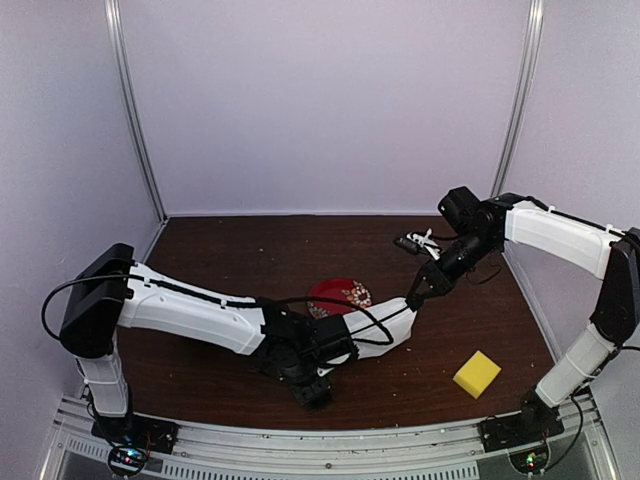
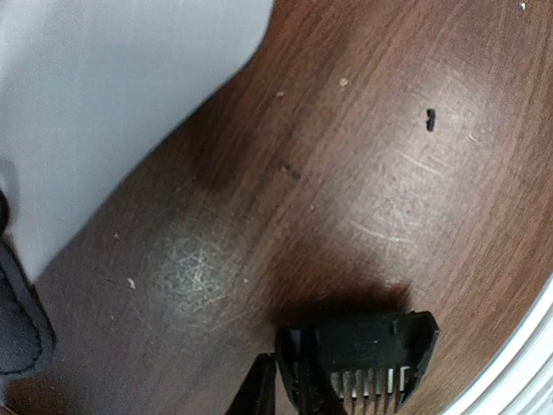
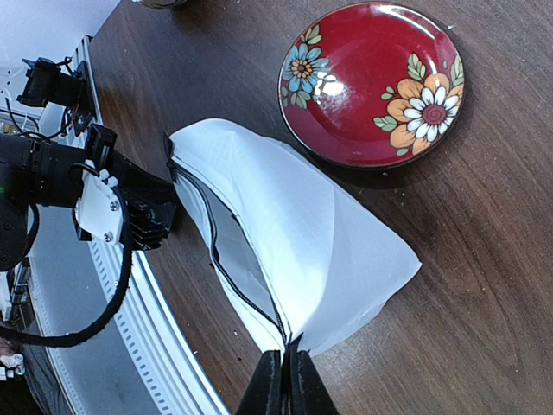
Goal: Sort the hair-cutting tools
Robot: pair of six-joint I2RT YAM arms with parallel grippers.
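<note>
I need to lift my left gripper over the white pouch [image 2: 121, 95], which is outward and to its right in the top view, and let go of the black clipper comb [image 2: 367, 350] by my right gripper.
My left gripper [image 1: 312, 392] is shut on the left edge of the small black clipper attachment block [image 2: 367, 350], low over the table near the front rail. The block does not show in the right wrist view [image 3: 147, 212]. My right gripper [image 3: 283, 359] is shut on the zipper end of a white pouch [image 3: 302, 233] and holds that end up, so the pouch mouth gapes toward the left gripper. The pouch lies mid-table [image 1: 385, 330], and my right gripper [image 1: 413, 297] is at its far right corner. The scissors and the electric clipper are not in view.
A red flowered plate [image 3: 371, 82] sits just behind the pouch [image 1: 335, 293]. A yellow sponge [image 1: 477, 373] lies front right. The metal front rail [image 2: 518, 363] is close to the block.
</note>
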